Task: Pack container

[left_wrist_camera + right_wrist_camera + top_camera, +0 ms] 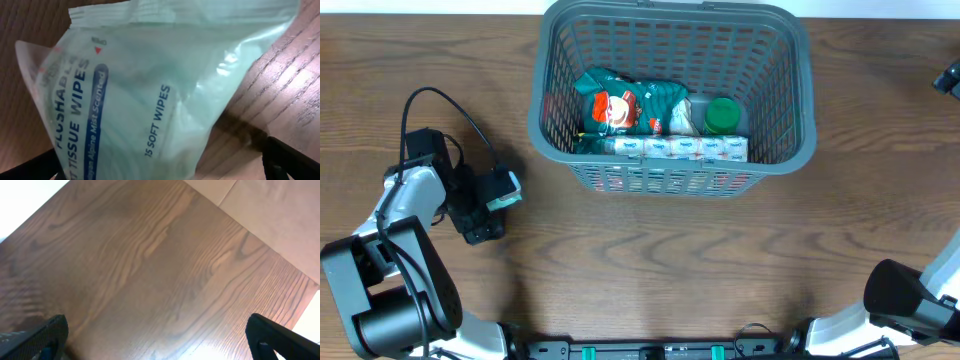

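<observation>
My left gripper is low and has the pale green pack between its fingers already. Next, it will stay low and close its fingers on the printed body of the pack.
The container [772, 160], a dark grey slotted basket, stands at the back middle of the table. In it lie a green snack bag [620, 105], a green-capped bottle [722, 115] and a row of white packets [680, 148]. A pale green pack of flushable wipes [150, 85] lies on the wood at the left. My left gripper [160, 167] stands open around that pack, with a gap of bare wood beside its right finger [290, 160]. From overhead, the left gripper [492, 205] is left of the basket. My right gripper [160, 335] is open over bare wood.
The table edge and pale floor [280, 215] show at the top right of the right wrist view. A black cable [450, 110] loops above the left arm. The right arm's dark body [900, 295] sits at the front right corner.
</observation>
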Controlling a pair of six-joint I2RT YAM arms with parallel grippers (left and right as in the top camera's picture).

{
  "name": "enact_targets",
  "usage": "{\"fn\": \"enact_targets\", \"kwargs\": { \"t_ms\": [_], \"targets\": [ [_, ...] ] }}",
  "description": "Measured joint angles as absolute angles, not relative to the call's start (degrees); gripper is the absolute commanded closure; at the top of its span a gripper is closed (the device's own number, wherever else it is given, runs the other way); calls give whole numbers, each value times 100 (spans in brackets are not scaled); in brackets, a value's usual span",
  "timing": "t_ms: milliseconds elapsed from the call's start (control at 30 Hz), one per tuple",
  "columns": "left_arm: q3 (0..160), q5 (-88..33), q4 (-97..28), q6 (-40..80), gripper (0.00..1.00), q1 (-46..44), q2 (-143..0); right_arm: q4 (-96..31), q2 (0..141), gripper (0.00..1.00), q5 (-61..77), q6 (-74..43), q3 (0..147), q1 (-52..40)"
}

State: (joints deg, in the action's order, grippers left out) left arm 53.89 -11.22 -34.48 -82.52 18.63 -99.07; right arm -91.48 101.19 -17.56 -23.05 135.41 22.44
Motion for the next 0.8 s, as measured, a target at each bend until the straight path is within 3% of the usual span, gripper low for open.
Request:
{"fn": "enact_targets", "kwargs": {
  "t_ms": [800],
  "targets": [
    [5404,-1186,-3277,-8232,1,1863,-9907,-9148,10119,1,-1756,-2303,13541,2244]
  ]
}}
